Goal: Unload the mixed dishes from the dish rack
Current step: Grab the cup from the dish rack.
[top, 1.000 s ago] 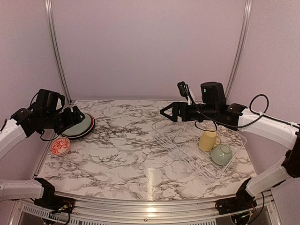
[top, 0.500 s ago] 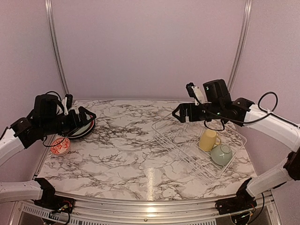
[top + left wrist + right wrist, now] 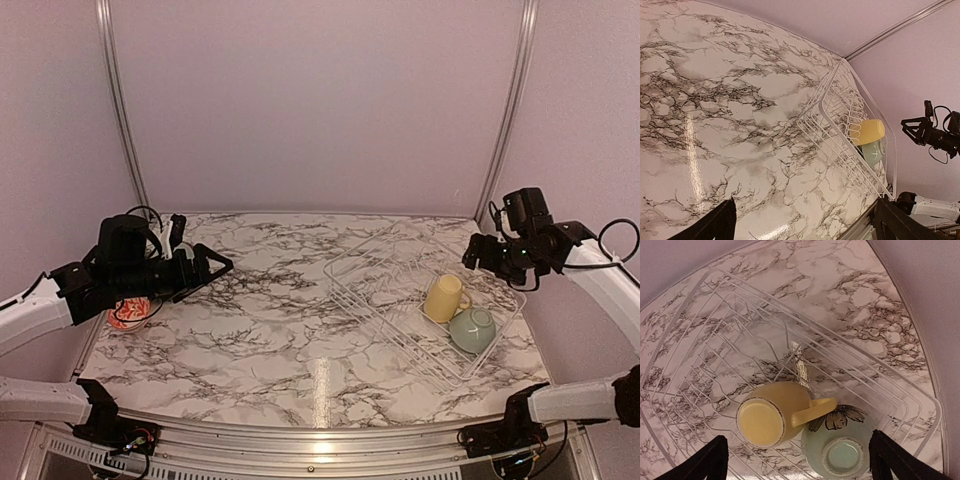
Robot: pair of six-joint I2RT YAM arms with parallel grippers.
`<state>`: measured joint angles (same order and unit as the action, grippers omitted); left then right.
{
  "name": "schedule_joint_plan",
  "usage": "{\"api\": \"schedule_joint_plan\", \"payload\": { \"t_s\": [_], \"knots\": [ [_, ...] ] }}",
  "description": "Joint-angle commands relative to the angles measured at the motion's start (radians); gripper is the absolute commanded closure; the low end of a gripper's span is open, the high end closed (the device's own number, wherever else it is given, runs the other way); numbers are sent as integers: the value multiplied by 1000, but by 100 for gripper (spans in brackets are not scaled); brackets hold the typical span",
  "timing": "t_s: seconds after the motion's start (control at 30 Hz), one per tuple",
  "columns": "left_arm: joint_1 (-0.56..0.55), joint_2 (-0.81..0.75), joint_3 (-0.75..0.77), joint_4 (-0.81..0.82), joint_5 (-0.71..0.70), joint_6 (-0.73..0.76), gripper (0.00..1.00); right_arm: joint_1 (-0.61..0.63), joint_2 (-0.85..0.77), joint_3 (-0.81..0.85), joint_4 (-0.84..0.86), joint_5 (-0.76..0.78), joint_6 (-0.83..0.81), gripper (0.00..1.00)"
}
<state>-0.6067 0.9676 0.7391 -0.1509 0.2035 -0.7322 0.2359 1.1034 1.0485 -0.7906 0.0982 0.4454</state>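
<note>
My right gripper moves down and to the left in the top view onto the yellow mug's upturned base (image 3: 448, 286) (image 3: 760, 423) next, since that base faces up uncovered.
The white wire dish rack (image 3: 400, 300) sits at the right of the marble table. A yellow mug (image 3: 443, 297) lies in it, next to an upturned pale green bowl (image 3: 472, 328). My right gripper (image 3: 470, 255) hovers open above the rack's far right side. In the right wrist view the mug (image 3: 770, 412) and bowl (image 3: 840, 450) lie below my open right gripper (image 3: 799, 450), untouched. My left gripper (image 3: 215, 265) is open and empty over the table's left part, pointing toward the rack (image 3: 840, 125). A small white-and-red bowl (image 3: 125, 318) peeks out under the left arm.
Metal frame posts (image 3: 118, 100) stand at the back corners, with pink walls close behind and beside the table. The table's front rail (image 3: 320, 440) runs between the arm bases. The right gripper (image 3: 912, 129) shows in the left wrist view, above the rack's far end.
My left gripper has swung right, away from the table's left edge, toward the middle. My right gripper has drawn back to the right, from over the rack's back end to its right side.
</note>
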Motion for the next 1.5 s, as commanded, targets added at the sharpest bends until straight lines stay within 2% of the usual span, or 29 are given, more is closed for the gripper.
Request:
{"api": "schedule_joint_plan", "payload": {
  "t_s": [0.0, 0.1, 0.23, 0.3, 0.6, 0.87, 1.17, 1.47],
  "knots": [
    [-11, -20, -22, 75, 23, 12, 1, -30, 15, -23, -147, -13, 60, 6],
    [-11, -37, -28, 78, 23, 13, 1, -36, -1, -43, -154, -11, 54, 5],
    [-11, -45, -17, 58, 21, 30, 1, -36, -1, -50, -55, -193, -45, 5],
    [-11, -46, -12, 48, 22, 39, 1, -34, 13, -48, -31, -221, -66, 5],
    [-11, -58, -14, 32, 15, 34, 1, 60, 151, 10, -47, -86, -135, 4],
    [-13, -82, -12, 4, -3, 26, 1, 139, 325, 94, -113, 155, -200, 4],
    [-13, -77, -19, -3, 1, 16, 1, 166, 372, 91, -54, 156, -320, 1],
    [-15, -35, 1, -11, 19, 32, 1, 177, 437, 132, -44, 175, -406, 4]
  ]
}}
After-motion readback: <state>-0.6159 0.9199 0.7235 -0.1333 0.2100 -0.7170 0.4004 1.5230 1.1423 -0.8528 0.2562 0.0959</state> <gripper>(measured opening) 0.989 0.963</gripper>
